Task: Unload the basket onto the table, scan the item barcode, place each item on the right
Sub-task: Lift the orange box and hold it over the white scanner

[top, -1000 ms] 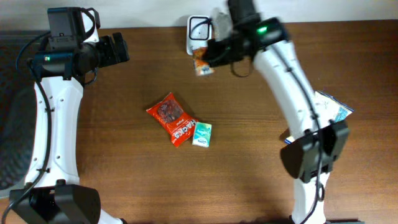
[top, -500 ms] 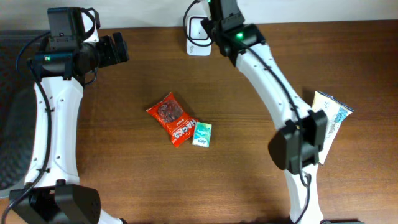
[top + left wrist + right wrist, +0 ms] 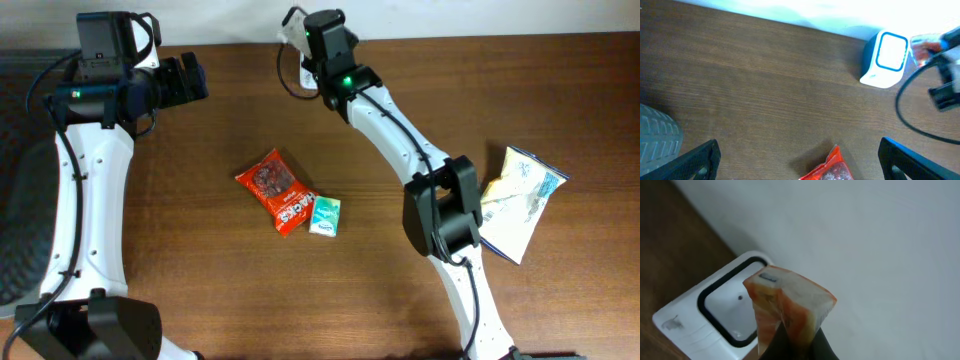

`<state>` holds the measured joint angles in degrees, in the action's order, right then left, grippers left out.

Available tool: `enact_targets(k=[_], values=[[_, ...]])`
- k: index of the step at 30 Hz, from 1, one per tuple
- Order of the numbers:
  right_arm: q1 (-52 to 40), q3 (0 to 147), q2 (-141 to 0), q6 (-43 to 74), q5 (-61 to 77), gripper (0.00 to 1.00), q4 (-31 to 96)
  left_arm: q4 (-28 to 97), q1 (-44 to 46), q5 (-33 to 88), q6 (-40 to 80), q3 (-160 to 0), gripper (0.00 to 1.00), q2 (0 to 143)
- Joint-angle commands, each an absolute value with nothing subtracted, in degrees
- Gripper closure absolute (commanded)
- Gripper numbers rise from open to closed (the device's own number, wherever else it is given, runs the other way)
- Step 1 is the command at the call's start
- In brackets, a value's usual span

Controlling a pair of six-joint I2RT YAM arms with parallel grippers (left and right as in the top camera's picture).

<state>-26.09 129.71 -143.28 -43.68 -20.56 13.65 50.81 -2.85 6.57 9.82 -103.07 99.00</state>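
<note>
The packet in my right gripper swings back and down for release at the crumpled bag's edge (image 3: 490, 204) next, as that side clears the red snack bag.
My right gripper (image 3: 796, 347) is shut on a small orange-and-white packet (image 3: 790, 305), which stands up from the dark fingers. Just below the packet lies the white scanner (image 3: 715, 320), its black-framed window facing up. In the overhead view the right gripper (image 3: 298, 40) is at the table's far edge, and the arm covers most of the scanner. The left wrist view shows the scanner (image 3: 885, 60) with the blurred packet (image 3: 922, 47) at its right. My left gripper (image 3: 799, 145) hangs open and empty at the far left (image 3: 190, 80).
A red snack bag (image 3: 278, 190) and a small teal packet (image 3: 325, 215) lie together mid-table. A crumpled white-and-teal bag (image 3: 520, 195) lies at the right edge. A black cable (image 3: 910, 115) loops near the scanner. The pale wall runs along the table's far edge.
My right arm has swung left along the far edge, carrying the packet from the scanner's near side to over it. The left arm has not moved.
</note>
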Motion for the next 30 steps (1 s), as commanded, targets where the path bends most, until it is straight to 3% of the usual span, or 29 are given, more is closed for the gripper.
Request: enact_targets(k=[1, 22, 30], values=[[-26.4, 130.4, -145.2, -47.8, -21.5, 0.96, 12.2, 50.7, -2.8, 6.3, 8.9, -103.2, 0.01, 99.3], [-26.1, 130.4, -145.5, -47.5, -21.5, 0.96, 10.7, 50.7, -2.8, 6.3, 8.9, -103.2, 0.01, 99.3], [-26.1, 130.4, -136.2, -28.6, -21.2, 0.96, 14.8, 50.7, -2.8, 6.3, 8.9, -103.2, 0.01, 99.3]])
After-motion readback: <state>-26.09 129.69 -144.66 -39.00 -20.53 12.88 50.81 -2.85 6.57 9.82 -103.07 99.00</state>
